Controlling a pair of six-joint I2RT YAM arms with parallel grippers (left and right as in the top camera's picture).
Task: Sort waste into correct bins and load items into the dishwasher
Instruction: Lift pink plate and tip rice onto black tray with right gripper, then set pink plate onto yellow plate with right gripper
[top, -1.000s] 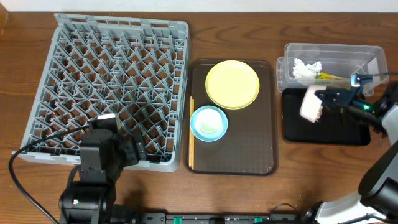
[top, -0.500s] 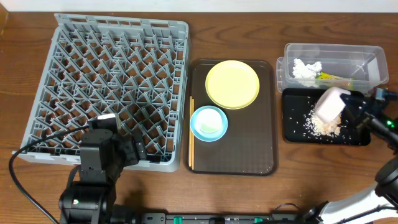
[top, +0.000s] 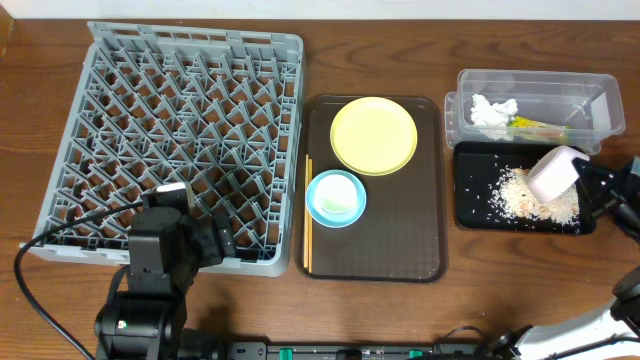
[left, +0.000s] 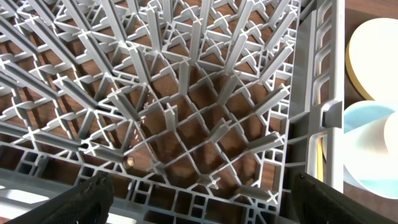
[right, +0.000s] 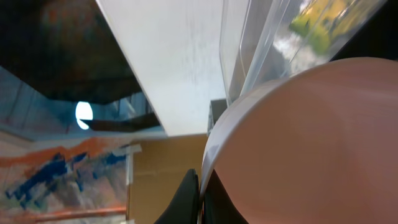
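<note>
My right gripper holds the pink plate (top: 553, 175) and will turn it level next. Then it will lower the pink plate onto the yellow plate (top: 373, 135).
My right gripper (top: 585, 182) is shut on the rim of the pink plate (top: 553, 175), held tipped over the black tray (top: 470, 215). Pale crumbs (top: 520, 195) lie scattered in that tray. In the right wrist view the fingers (right: 200, 199) pinch the pink plate's rim (right: 311, 143). The clear tub (top: 600, 85) holds the white tissue (top: 493, 110) and the green-yellow wrapper (top: 530, 124). The yellow plate (top: 373, 135), light-blue bowl (top: 335, 197) and chopsticks (top: 308, 230) lie on the brown tray (top: 400, 250). My left gripper (left: 199, 205) is open over the grey rack's (top: 180, 140) front right corner.
The rack fills the left half of the table, the brown tray the middle, tub and black tray the right. A white cup sits inside the blue bowl. Bare wood lies along the front edge.
My right gripper moved the pink plate to the right over the black tray and tipped it. Crumbs now lie in the tray. The left arm has not moved.
</note>
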